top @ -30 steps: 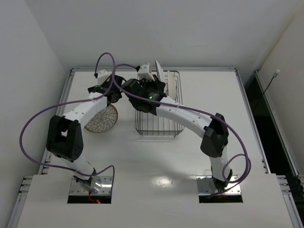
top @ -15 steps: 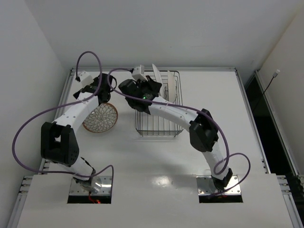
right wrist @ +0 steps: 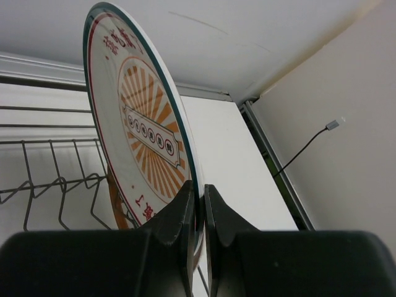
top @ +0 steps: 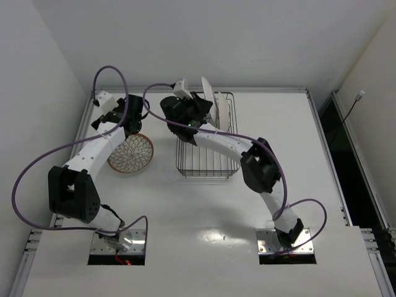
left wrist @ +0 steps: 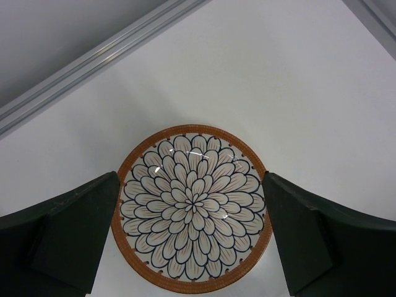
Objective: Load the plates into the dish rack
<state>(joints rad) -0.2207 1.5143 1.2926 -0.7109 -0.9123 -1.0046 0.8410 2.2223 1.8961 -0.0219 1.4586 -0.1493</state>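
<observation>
I should next bring my right gripper down to put the sunburst plate into the rack slot (top: 216, 122) beside the standing plate and let go, since that slot is below the gripper.
A white plate (top: 130, 154) with a petal pattern and an orange rim lies flat on the table, left of the dish rack (top: 207, 162). My left gripper (top: 132, 127) hangs open above it. In the left wrist view the petal plate (left wrist: 193, 207) shows between the two spread fingers of the left gripper (left wrist: 193, 247), apart from both. My right gripper (right wrist: 201, 201) is shut on the lower rim of the sunburst plate (right wrist: 139, 130), held upright over the rack's far end (top: 208, 94). Another plate (top: 221, 108) stands upright in the rack.
The rack's wire prongs (right wrist: 43, 185) stand just left of the held plate. An aluminium rail (left wrist: 93, 62) edges the table beyond the petal plate. Purple cables (top: 37, 167) loop around both arms. White walls close in at the back and left.
The left arm has swung left, away from the rack, and its gripper now hangs over the petal plate. The right gripper, holding the sunburst plate throughout, has shifted slightly at the rack's far end.
</observation>
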